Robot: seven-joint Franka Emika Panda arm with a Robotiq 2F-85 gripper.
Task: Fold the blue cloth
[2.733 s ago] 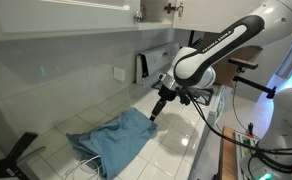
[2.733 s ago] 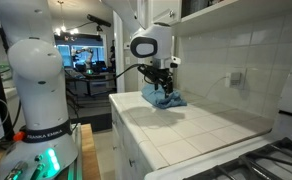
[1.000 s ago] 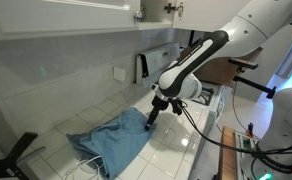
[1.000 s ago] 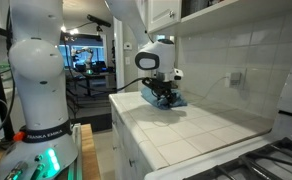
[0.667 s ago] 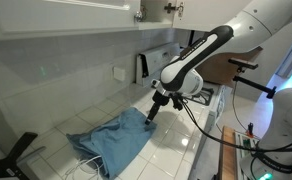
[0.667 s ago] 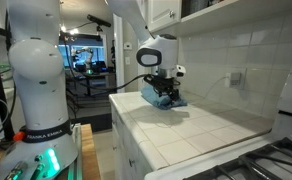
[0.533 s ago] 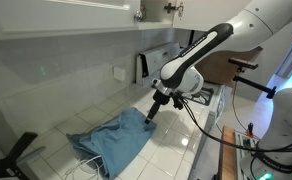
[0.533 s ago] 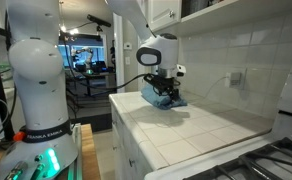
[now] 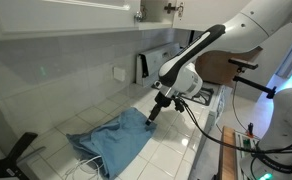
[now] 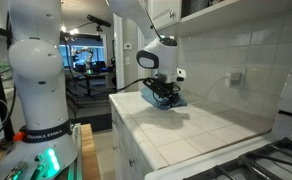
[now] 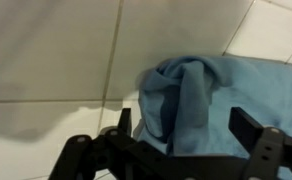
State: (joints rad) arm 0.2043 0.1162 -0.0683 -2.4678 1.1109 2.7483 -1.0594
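Observation:
The raised fold of blue cloth at the cloth's near corner stands between my open fingers, so next I should lower my gripper a little around it and close.
The blue cloth lies wrinkled on the white tiled counter, and it also shows in the other exterior view. My gripper is down at the cloth's corner nearest the arm. In the wrist view the gripper is open. Its two dark fingers stand wide apart on either side of a raised fold of the blue cloth. The fold sits between the jaws and they are not closed on it.
A thin white cable lies by the cloth's far end. A black object sits at the counter's end. A wall outlet is on the tiled wall. The counter edge drops off beside the cloth.
Since 2.7 s ago the gripper has come down onto the cloth's corner. Over the last second the arm's upper links shifted slightly, while the gripper stayed at the corner.

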